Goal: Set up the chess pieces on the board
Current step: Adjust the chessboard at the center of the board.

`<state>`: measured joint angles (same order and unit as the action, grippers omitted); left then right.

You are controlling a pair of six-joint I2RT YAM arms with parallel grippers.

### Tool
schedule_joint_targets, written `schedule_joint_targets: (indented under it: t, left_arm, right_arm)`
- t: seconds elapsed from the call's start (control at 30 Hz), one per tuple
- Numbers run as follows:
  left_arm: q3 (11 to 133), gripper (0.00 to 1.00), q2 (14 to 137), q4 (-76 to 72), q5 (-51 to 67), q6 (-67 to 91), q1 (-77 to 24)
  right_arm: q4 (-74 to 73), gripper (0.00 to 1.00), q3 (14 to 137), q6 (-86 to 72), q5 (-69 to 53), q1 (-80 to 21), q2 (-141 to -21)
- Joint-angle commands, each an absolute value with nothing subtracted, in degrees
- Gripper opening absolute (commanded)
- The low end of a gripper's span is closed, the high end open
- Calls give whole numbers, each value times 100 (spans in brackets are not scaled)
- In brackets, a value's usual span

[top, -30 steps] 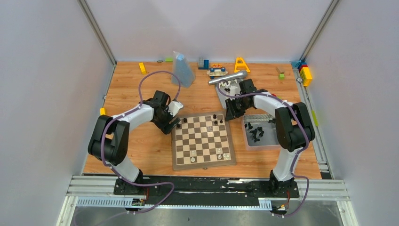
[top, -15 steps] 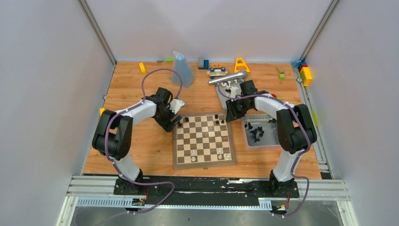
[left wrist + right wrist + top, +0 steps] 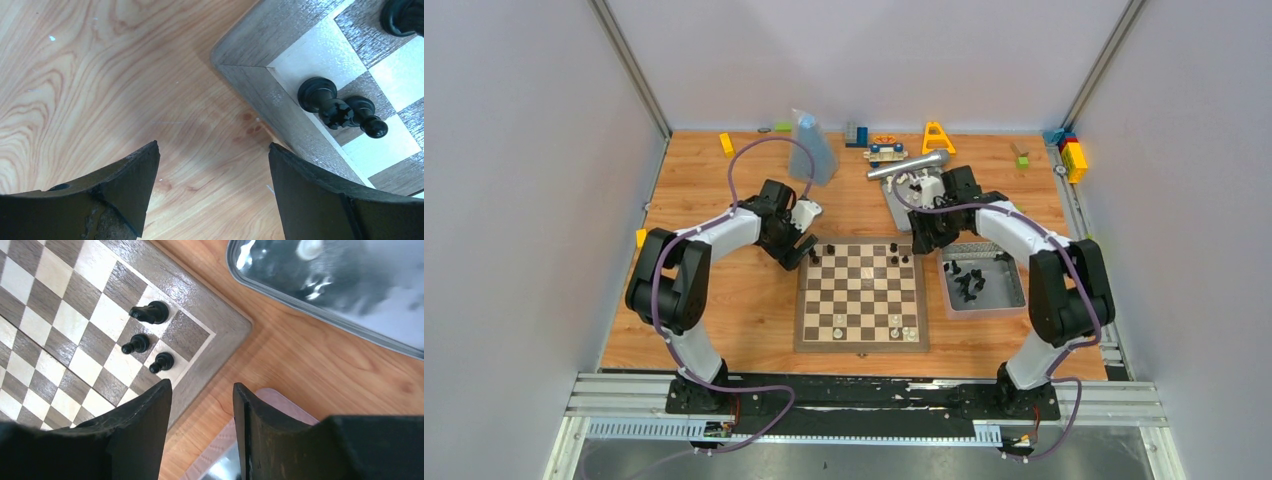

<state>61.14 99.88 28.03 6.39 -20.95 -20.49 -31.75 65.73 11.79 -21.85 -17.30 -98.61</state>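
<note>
My empty right gripper swings to its right in the top view next and down onto one of the tray's unplaced black pieces, which lie below it there.
The board (image 3: 861, 296) lies square between my arms. Black chess pieces (image 3: 817, 252) stand near its far-left corner and three (image 3: 894, 258) near its far-right corner. A few white ones (image 3: 894, 327) stand along the near rows. My left gripper (image 3: 807, 250) hangs open just off the far-left corner. In the left wrist view the left gripper (image 3: 212, 147) has only bare wood between its fingers, with black pieces (image 3: 320, 95) to the right. My right gripper (image 3: 921, 240) is by the far-right corner. In its wrist view the right gripper (image 3: 202, 385) is open and empty over the board's edge, near three black pieces (image 3: 150, 312).
A grey tray (image 3: 999, 292) holding black pieces sits right of the board. A second tray (image 3: 894, 200) lies behind it, partly under the right arm. At the back stand a blue bag (image 3: 812, 150), a silver cylinder (image 3: 909, 165), a yellow frame (image 3: 938, 137) and toy blocks (image 3: 1074, 158).
The board has turned from tilted to square and shifted slightly right. The left gripper moved toward the far-left corner. The right gripper's jaws have stayed open.
</note>
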Motion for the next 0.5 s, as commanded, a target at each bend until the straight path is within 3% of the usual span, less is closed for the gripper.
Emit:
schedule_joint_targets:
  t: [0.0,0.47]
  left_arm:
    - [6276,89,9632,2671,609,-1946,-1795]
    - [6189,96,8385,3405,418,-2033,-1389]
  right_arm:
    - [-3370,50,6853,1500,-1640,-1633,-9040]
    - [-4755,47,6034,1937,-531,-955,-7564]
